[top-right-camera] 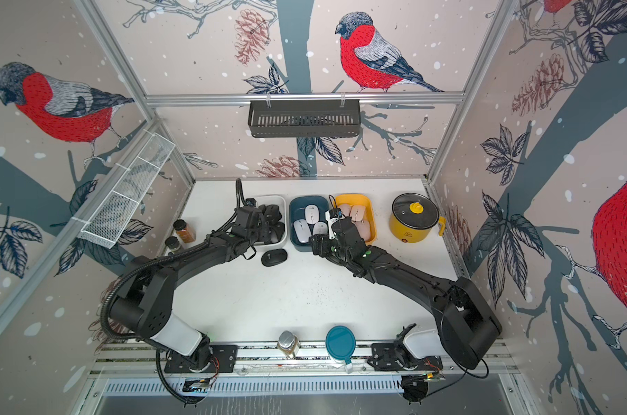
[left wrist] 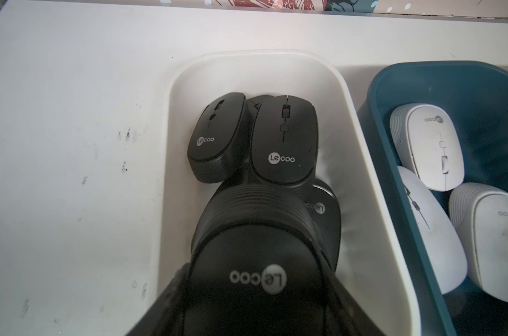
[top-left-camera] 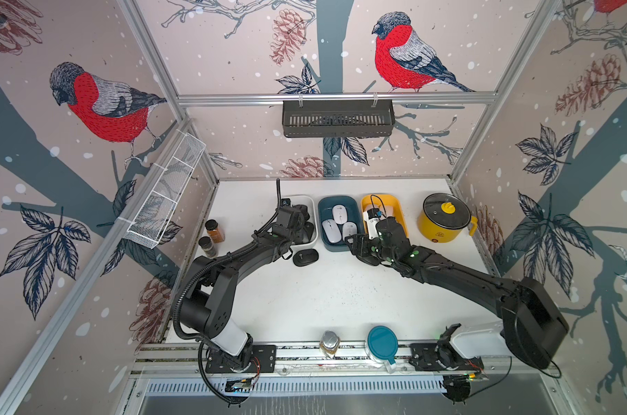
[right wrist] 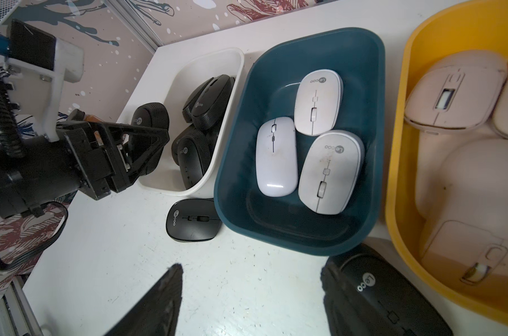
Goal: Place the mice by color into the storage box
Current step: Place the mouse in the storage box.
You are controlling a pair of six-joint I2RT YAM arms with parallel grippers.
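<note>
My left gripper should go down into the open white box just below it and let go of the black mouse among the matching black mice there.
My left gripper is shut on a black mouse, held just above the white box, where several black mice lie. Another black mouse rests on the table in front of that box. Three white mice fill the teal box, and pink mice lie in the yellow box. My right gripper hangs open over bare table before the teal box. A further black mouse lies against the outer side of one finger.
A yellow pot with a glass lid stands right of the boxes. Two spice jars stand at the left edge. A glass jar and a teal-lidded container sit on the front rail.
</note>
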